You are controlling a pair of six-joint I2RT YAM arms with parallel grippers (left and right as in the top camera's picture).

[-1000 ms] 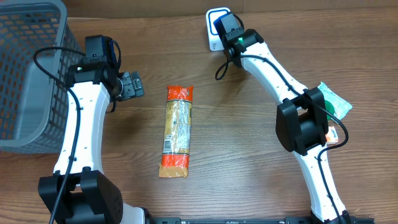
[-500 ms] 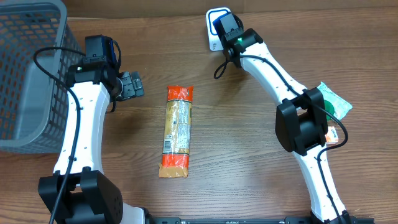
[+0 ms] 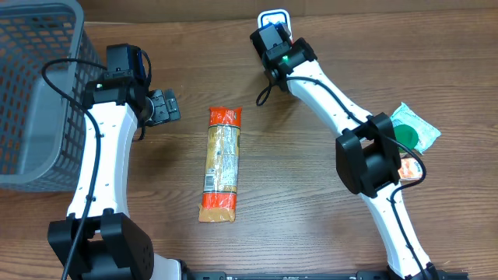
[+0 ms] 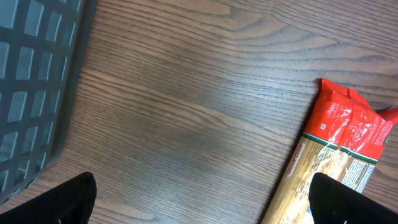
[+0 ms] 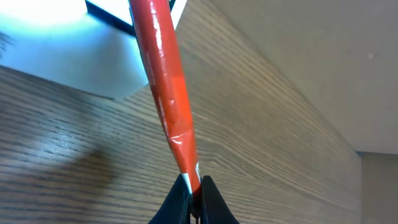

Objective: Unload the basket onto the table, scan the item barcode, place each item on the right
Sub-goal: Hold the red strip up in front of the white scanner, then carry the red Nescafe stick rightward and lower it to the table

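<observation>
The right gripper swings back and to its right in the overhead view next, onto the clear wood near the green packet, then lowers and releases.
A thin red packet (image 5: 165,93) shows edge-on in the right wrist view, pinched at its lower end by my right gripper (image 5: 195,188), which is shut on it. The packet's far end reaches over the white, blue-lit scanner (image 5: 68,59). From overhead, the right gripper (image 3: 271,40) sits just in front of the scanner (image 3: 274,15) and hides the packet. My left gripper (image 3: 164,106) hovers open and empty left of a long pasta pack (image 3: 222,163); its wrist view has the gripper (image 4: 202,202) over bare wood, with the pasta pack (image 4: 339,155) at the right.
A grey mesh basket (image 3: 35,93) stands at the far left, its wall (image 4: 31,93) close to the left gripper. A green packet (image 3: 415,128) and an orange item (image 3: 410,168) lie at the right edge, by the right arm's elbow.
The right gripper has shifted left and slightly to the front by the scanner, still holding the red packet. The left arm and the pasta pack have not moved.
</observation>
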